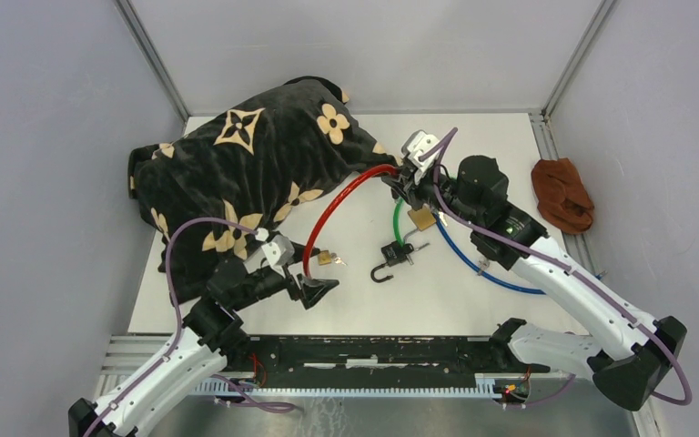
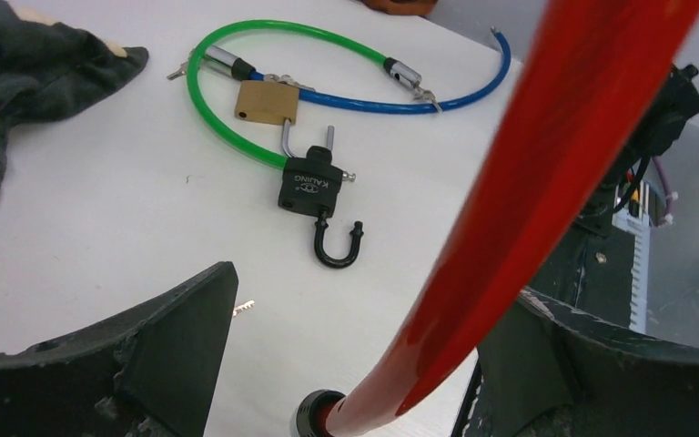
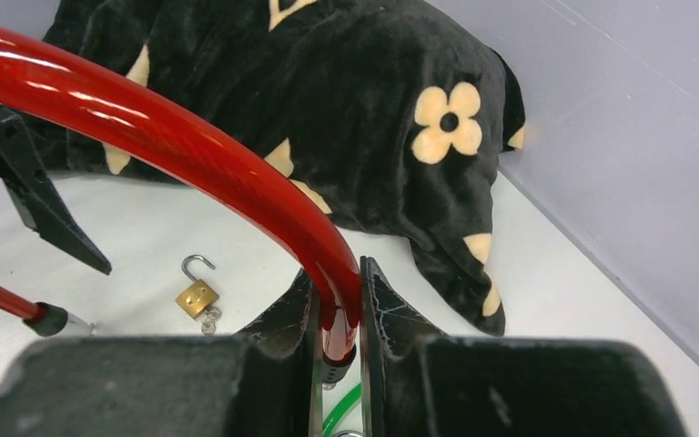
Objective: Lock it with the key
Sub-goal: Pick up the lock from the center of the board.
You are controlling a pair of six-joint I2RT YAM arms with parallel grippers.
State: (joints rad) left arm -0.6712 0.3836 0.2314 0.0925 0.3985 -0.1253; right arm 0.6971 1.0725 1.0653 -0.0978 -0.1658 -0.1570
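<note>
The red cable above its black cap (image 1: pixel 307 270) (image 2: pixel 353 409) is between the open fingers. My left gripper should next turn them toward the right in the wrist view and close.
A red cable (image 1: pixel 346 187) arcs across the table between both arms. My right gripper (image 3: pixel 337 273) is shut on one end of the red cable (image 3: pixel 191 137), just above its black end cap. My left gripper (image 2: pixel 378 291) stands wide open, and the cable's other end (image 2: pixel 546 164) runs loose between its fingers down to its cap (image 2: pixel 314 410) above the table. A small brass padlock (image 1: pixel 325 258) with its shackle open lies just beyond the left gripper (image 1: pixel 314 275). In the right wrist view, keys (image 3: pixel 207 319) hang from that padlock (image 3: pixel 197 296). A key tip (image 2: pixel 244 306) shows beside my left finger.
A black padlock (image 2: pixel 308 187) with an open black shackle lies mid-table on a green cable (image 2: pixel 209 109). A larger brass padlock (image 2: pixel 266 103) and a blue cable (image 2: pixel 473 91) lie behind it. A black flowered blanket (image 1: pixel 246 173) fills the back left; a brown cloth (image 1: pixel 562 193) sits far right.
</note>
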